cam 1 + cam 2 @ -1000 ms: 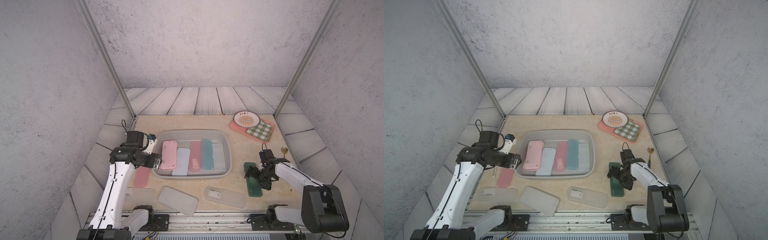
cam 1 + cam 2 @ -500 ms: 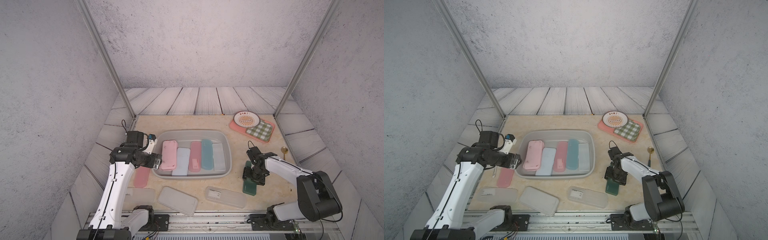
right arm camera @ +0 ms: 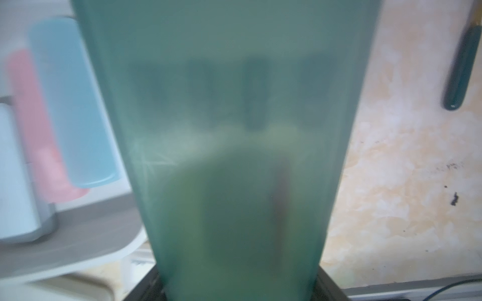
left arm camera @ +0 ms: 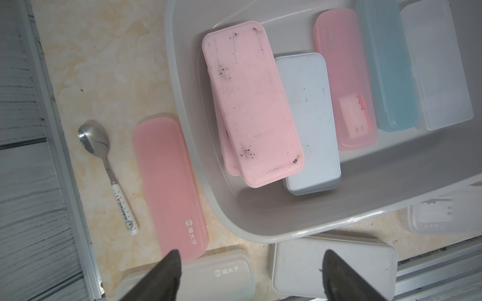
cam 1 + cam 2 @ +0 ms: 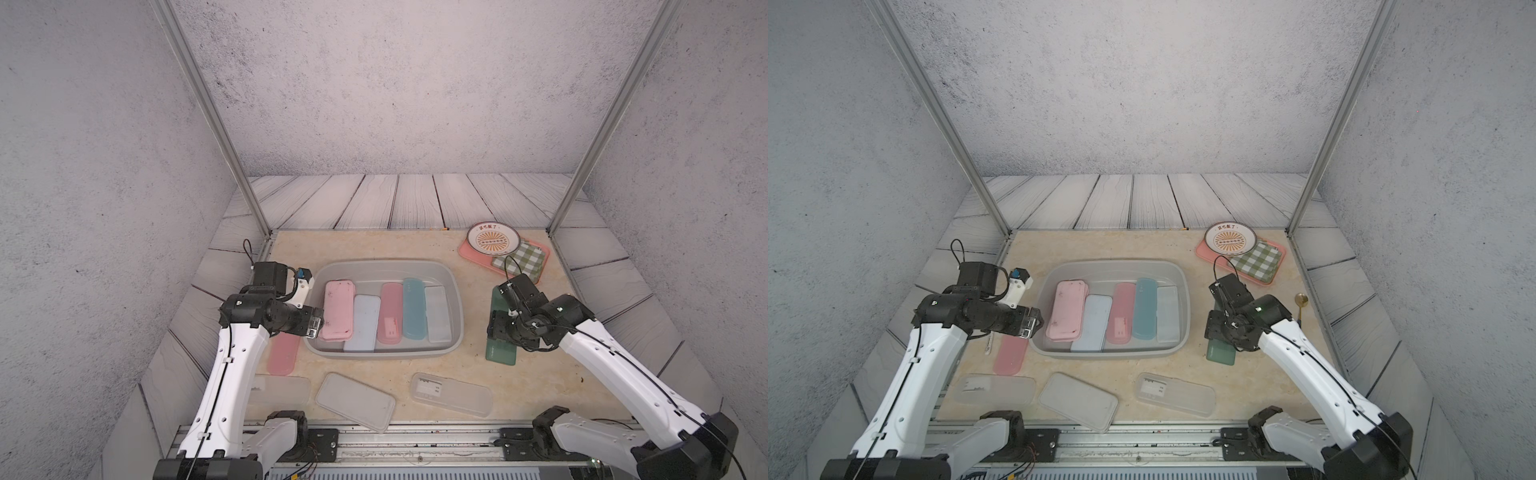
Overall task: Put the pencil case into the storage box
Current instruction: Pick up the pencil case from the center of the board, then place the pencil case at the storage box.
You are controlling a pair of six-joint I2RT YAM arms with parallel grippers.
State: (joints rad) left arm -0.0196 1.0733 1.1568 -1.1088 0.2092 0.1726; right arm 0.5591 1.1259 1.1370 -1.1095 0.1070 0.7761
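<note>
Next, my right gripper goes over the box's rim and lowers the green case onto the pale blue case's flat top (image 5: 364,316). It then releases, since that top is bare in the box (image 5: 455,291).
A dark green pencil case (image 5: 501,353) (image 5: 1220,356) is held lengthwise right of the grey storage box (image 5: 455,291) (image 5: 1185,291). My right gripper (image 5: 504,332) (image 5: 1219,332) is shut across its width, near its middle. In the right wrist view the green case (image 3: 234,117) fills the picture, with a finger at each side; it has left the table. My left gripper (image 5: 317,328) (image 5: 1036,325) (image 4: 250,263) hangs open and empty at the box's left rim (image 4: 187,125). Several cases, pink, pale blue, teal and clear, lie in the box.
A pink case (image 5: 284,353) and a steel spoon (image 4: 104,161) lie left of the box. Three translucent cases (image 5: 282,388) (image 5: 355,401) (image 5: 451,395) sit along the front edge. A pink tray (image 5: 467,254) with plate and checked cloth stands back right. A gold spoon (image 5: 1300,302) lies at the right edge.
My right gripper has moved in over the green pencil case and shut on it. The left arm has stayed still.
</note>
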